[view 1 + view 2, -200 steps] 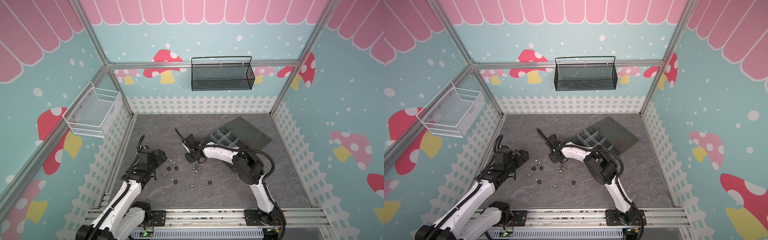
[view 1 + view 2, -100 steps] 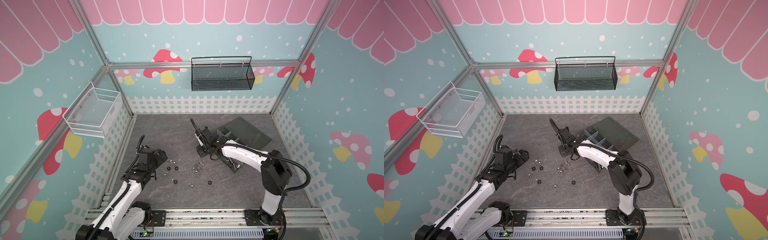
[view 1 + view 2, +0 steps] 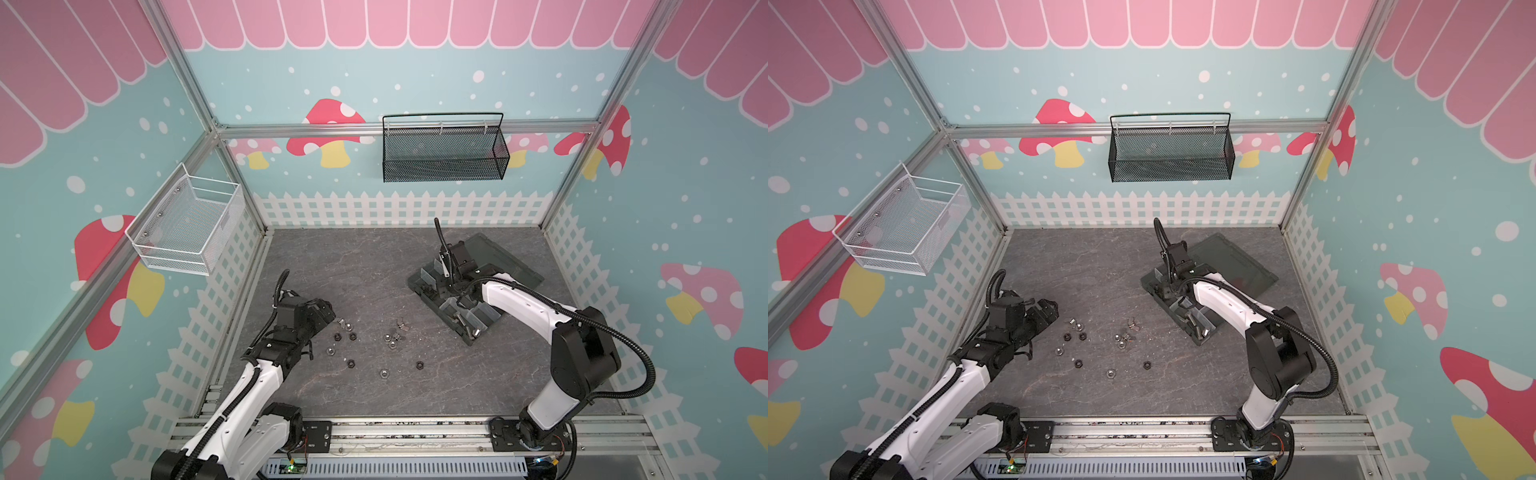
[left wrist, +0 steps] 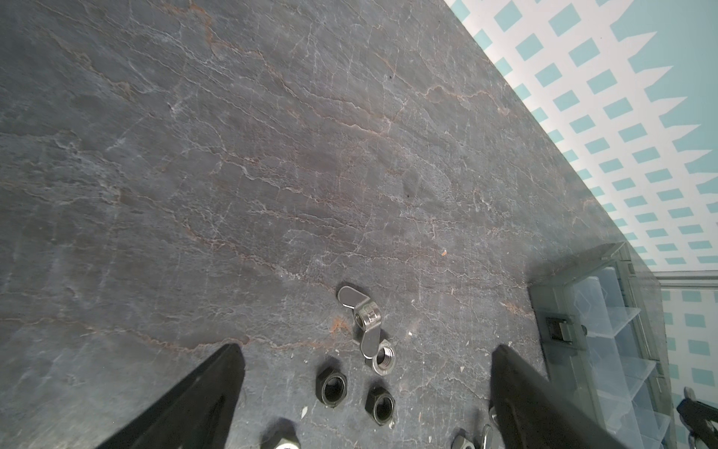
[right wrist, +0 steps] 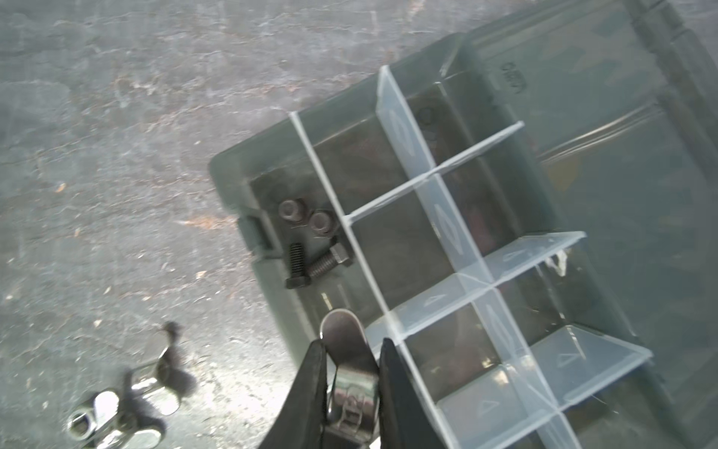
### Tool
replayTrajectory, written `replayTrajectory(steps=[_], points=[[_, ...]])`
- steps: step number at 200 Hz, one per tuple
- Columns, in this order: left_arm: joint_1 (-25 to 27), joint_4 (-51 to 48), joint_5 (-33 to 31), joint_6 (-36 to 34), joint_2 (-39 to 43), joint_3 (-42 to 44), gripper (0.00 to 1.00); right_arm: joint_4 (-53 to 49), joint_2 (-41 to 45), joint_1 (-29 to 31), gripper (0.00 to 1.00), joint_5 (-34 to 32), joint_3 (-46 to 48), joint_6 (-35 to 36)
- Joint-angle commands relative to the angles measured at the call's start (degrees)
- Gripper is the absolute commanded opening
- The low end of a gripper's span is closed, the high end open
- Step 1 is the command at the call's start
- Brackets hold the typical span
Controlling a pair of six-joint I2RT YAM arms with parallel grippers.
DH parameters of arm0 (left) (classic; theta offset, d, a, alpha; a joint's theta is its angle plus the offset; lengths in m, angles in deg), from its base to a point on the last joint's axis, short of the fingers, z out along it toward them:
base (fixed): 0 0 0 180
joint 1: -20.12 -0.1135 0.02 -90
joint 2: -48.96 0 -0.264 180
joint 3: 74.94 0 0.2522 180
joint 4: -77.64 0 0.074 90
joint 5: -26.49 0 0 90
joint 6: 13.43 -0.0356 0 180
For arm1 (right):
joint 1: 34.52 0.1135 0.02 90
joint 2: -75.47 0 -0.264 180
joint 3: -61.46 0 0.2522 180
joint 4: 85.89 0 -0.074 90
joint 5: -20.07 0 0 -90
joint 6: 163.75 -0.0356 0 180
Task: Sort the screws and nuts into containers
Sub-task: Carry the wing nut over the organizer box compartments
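Note:
Next, my right gripper moves past the clear divider and down over the empty middle compartment (image 5: 401, 245) below it, to release the wing nut apart from the screws.
My right gripper (image 5: 351, 350) is shut on a silver wing nut (image 5: 344, 334) and hangs over the near-left end of the containers, a dark grey organizer box (image 3: 436, 309) (image 3: 1167, 309) (image 5: 233, 182) with clear dividers. Its corner compartment holds a black screw (image 5: 296, 264), a grey screw (image 5: 330, 262) and two round dark pieces. Loose nuts (image 3: 337, 336) (image 3: 1077, 363), black and silver, lie scattered on the table's middle left. My left gripper (image 4: 367, 350) (image 3: 328, 313) stands open low over two black nuts (image 4: 332, 386), a silver nut (image 4: 384, 357) and another wing nut (image 4: 361, 315).
The box's open lid (image 3: 503, 259) lies flat behind it. A black mesh basket (image 3: 442, 151) hangs on the back wall and a white wire basket (image 3: 187, 226) on the left wall. More screws (image 3: 459, 318) lie in the box's near compartments.
My right arm has swung back and to the right, from the loose pieces in the middle to the box, with the wing nut in its jaws. The left arm has not moved.

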Motion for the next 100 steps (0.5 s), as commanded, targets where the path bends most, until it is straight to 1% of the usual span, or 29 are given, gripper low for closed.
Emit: replayTrajectory(steps=[1,51,100], points=[[-0.36,0.63,0.28,0.95,0.53,0.25,1.0,1.08,-1.65,-1.89,0.0,0.07,-0.63,1.85],[-0.4,0.8,0.83,1.25,0.13,0.53,1.0,2.1,-7.61,-5.16,0.0,2.2,-4.43,3.96],[-0.37,1.18,0.72,1.08,0.18,0.77,1.0,2.17,-12.21,-6.26,0.0,1.54,-7.39,5.07]])
